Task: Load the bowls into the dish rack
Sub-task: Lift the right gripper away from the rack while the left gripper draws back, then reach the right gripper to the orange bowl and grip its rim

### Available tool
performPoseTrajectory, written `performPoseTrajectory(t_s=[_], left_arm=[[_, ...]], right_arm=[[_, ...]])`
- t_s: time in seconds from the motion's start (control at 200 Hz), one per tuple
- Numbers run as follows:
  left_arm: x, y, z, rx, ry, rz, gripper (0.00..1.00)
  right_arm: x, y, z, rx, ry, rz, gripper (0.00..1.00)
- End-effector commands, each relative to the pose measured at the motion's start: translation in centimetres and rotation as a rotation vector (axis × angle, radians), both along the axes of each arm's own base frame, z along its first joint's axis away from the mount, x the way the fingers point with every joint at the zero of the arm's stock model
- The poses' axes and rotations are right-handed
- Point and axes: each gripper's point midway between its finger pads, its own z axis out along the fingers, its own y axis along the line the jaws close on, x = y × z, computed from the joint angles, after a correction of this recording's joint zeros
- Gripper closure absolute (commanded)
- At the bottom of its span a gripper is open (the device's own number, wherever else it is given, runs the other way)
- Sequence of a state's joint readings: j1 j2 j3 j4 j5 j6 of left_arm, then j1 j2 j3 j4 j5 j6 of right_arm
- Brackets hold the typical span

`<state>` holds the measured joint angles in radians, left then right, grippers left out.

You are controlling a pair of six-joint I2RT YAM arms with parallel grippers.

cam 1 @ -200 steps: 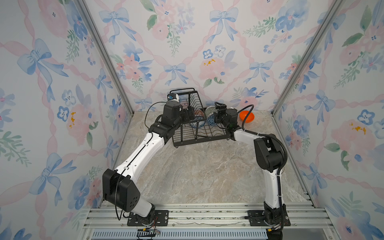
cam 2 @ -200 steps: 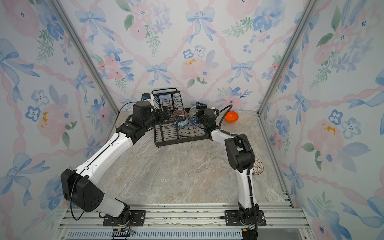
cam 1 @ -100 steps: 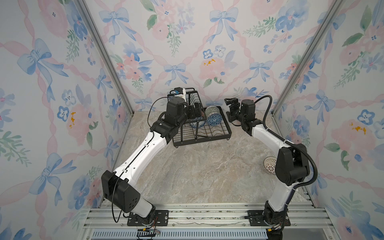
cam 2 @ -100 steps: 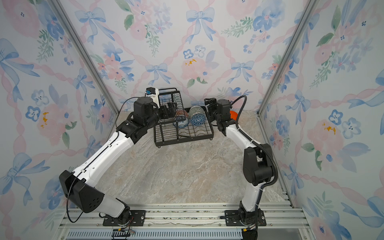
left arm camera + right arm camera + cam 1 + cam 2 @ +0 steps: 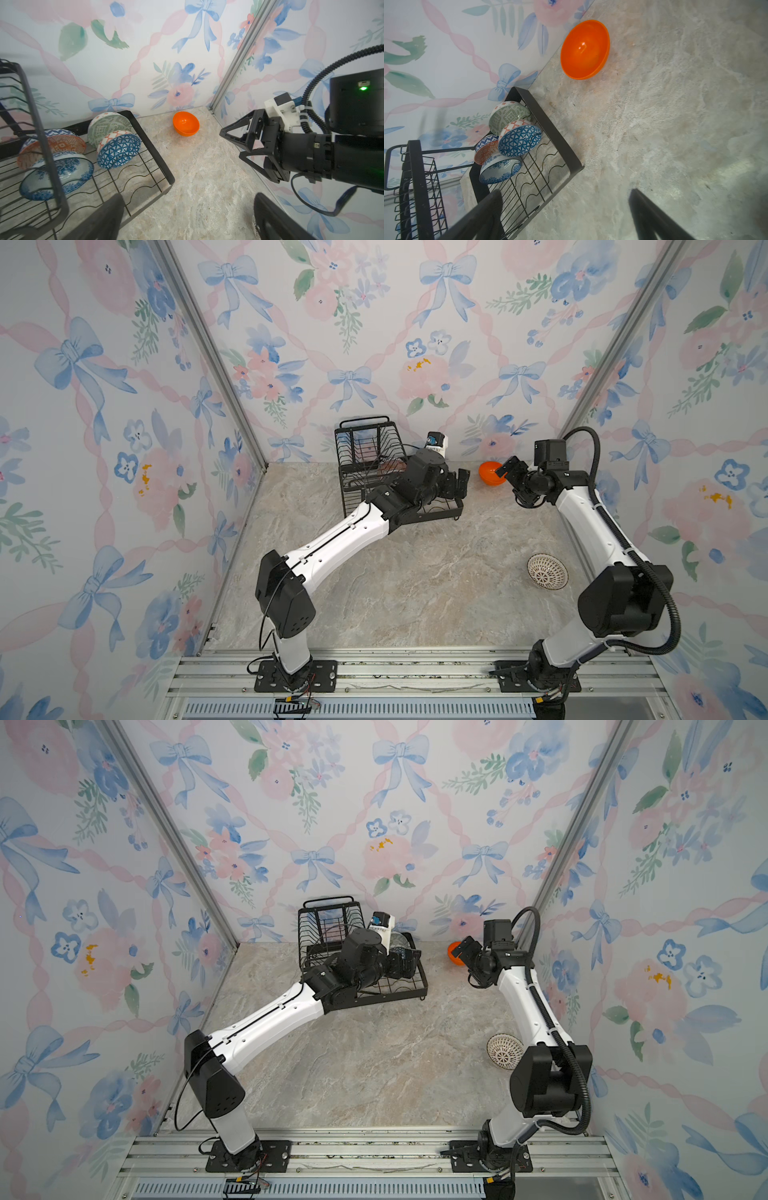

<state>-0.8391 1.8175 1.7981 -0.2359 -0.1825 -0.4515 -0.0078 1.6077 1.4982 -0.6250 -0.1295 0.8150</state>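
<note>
I will next move my right gripper down beside the orange bowl (image 5: 491, 472) and bring its open fingers over both sides of the bowl's rim away from the rack, because only bare table is next to that side.
The black wire dish rack (image 5: 361, 472) stands at the back wall. Several bowls lean in its base: grey-green (image 5: 108, 126), dark-blue geometric (image 5: 118, 151), orange-white patterned (image 5: 56, 145) and blue floral (image 5: 58, 180). A plain orange bowl (image 5: 491, 472) sits on the table right of the rack, by the wall. A white lattice bowl (image 5: 547, 571) stands upright near the right wall. My left gripper (image 5: 459, 485) hangs open and empty over the rack's right end. My right gripper (image 5: 509, 472) is open and empty just right of the orange bowl.
The rack's raised basket (image 5: 328, 923) with its handle stands at the rack's left end. Patterned walls close in the back and both sides. The marble table (image 5: 415, 572) runs to a metal rail (image 5: 395, 664) at the front.
My right gripper has drawn out of the rack and moved right, to beside the orange bowl. My left gripper has swung from the basket side across to the rack's right end.
</note>
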Motion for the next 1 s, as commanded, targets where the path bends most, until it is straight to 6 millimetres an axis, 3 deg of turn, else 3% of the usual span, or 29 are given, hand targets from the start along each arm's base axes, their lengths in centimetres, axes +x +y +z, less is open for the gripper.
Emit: performPoseTrajectory(t_s=[0.0, 0.105, 0.315, 0.52, 0.995], left_arm=[[0.2, -2.4, -0.5, 0.023, -0.019, -0.023, 0.02], [0.2, -5.0, -2.1, 0.037, -0.008, -0.056, 0.02], [-0.8, -8.9, -5.6, 0.076, 0.020, -0.126, 0.02], [-0.8, -9.6, -8.4, 0.093, 0.069, -0.138, 0.02], [0.7, -8.0, -8.8, 0.099, 0.080, -0.097, 0.02]], right_arm=[[-1.8, -1.5, -1.2, 0.124, -0.016, -0.018, 0.03], [-1.3, -3.3, -3.5, 0.238, -0.027, -0.068, 0.03], [1.1, -4.9, -6.0, 0.100, 0.032, 0.029, 0.03], [4.8, -5.9, -8.2, 0.034, 0.064, 0.054, 0.00], [13.8, -5.8, -12.5, -0.104, 0.115, 0.114, 0.16]])
